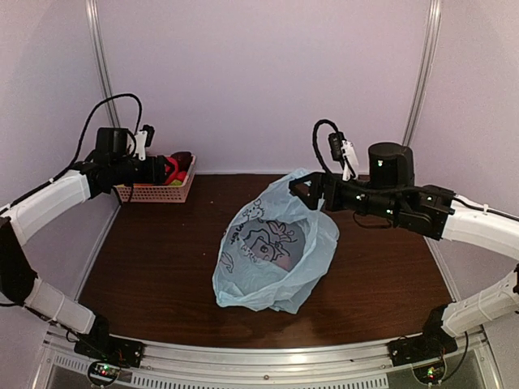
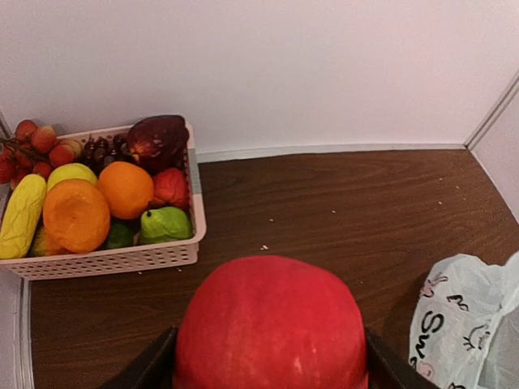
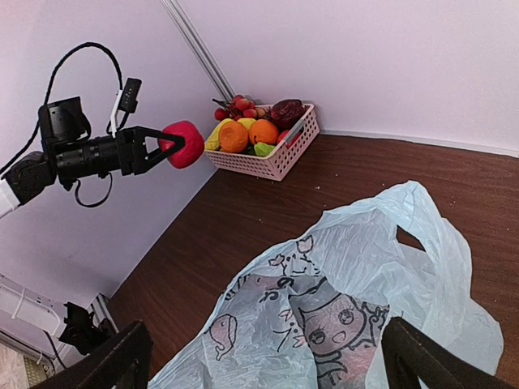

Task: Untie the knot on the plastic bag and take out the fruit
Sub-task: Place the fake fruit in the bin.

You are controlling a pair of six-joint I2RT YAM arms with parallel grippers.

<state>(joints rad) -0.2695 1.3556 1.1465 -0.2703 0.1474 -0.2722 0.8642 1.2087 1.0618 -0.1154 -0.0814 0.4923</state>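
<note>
My left gripper is to move outward over the heaped fruits first, then lower and open, so that the red fruit gets beside the dark red one.
My left gripper (image 1: 166, 168) is shut on a round red fruit (image 2: 269, 320) and holds it in the air just in front of the pink basket (image 2: 113, 258). The right wrist view shows this fruit (image 3: 185, 143) between the left fingers, short of the basket (image 3: 280, 158). The light blue plastic bag (image 1: 272, 247) stands open mid-table with its mouth up. A handle loop (image 3: 422, 211) lies loose, and no knot shows. My right gripper (image 1: 302, 193) hangs open over the bag's far edge, with nothing between its fingers (image 3: 105, 365). A pinkish shape shows faintly through the bag.
The basket (image 1: 154, 192) sits in the far left corner against the walls, filled with several toy fruits: orange ones, a green one, a yellow one, red berries. White walls close the table on three sides. Bare brown tabletop lies between basket and bag.
</note>
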